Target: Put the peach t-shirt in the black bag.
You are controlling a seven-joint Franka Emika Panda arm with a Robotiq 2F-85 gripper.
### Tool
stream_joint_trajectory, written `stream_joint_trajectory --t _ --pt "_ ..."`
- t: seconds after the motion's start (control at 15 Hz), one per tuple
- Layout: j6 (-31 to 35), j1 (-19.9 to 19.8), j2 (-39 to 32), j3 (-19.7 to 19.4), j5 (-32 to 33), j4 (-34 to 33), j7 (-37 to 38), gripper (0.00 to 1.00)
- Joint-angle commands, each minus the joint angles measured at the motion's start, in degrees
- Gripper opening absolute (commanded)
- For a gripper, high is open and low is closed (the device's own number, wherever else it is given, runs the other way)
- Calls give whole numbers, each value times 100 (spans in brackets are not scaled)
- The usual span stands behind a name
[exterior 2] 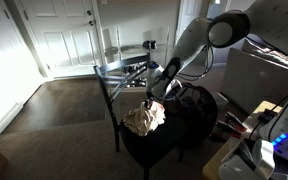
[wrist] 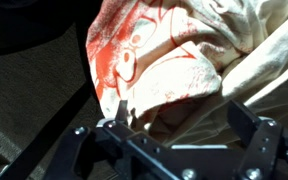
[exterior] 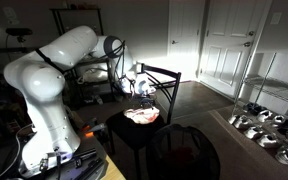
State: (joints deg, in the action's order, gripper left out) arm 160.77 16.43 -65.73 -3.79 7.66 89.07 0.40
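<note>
I will lower to the red-printed fold of the peach t-shirt (exterior: 141, 116), still lying below my open fingers, and close.
The peach t-shirt (exterior: 141, 116) lies crumpled on a black chair (exterior: 124, 135), seen in both exterior views (exterior 2: 144, 120). In the wrist view the shirt (wrist: 174, 50) covers the middle and right of the frame, pale cloth with a red print. My gripper (exterior 2: 155, 93) hangs just above the shirt's top, also seen in an exterior view (exterior: 142, 90). In the wrist view its two fingers (wrist: 179, 118) stand wide apart with cloth between and below them; it is open. The black bag (exterior 2: 199, 105) stands beside the shirt, a dark rounded shape (exterior: 184, 150).
A black metal frame (exterior 2: 124, 70) stands behind the chair's seat. White doors (exterior 2: 59, 40) close the back of the room. A shelf with shoes (exterior: 264, 125) lies to one side. Boxes and cables (exterior 2: 259, 130) sit near the robot base.
</note>
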Motion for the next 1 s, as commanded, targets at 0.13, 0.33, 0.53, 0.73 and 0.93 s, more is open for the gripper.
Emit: stream_joint_trajectory --t 0.13,0.33,0.53,0.73,0.93 --pt "-345 -143 -503 91 24 -647 26 75" --pt "-341 -148 -606 104 20 -783 27 61" --pt "-325 -160 -649 120 4 -846 35 41" --pt "-299 -174 -649 130 -9 -837 39 20" --pt "-260 -206 -643 154 -27 -807 41 2"
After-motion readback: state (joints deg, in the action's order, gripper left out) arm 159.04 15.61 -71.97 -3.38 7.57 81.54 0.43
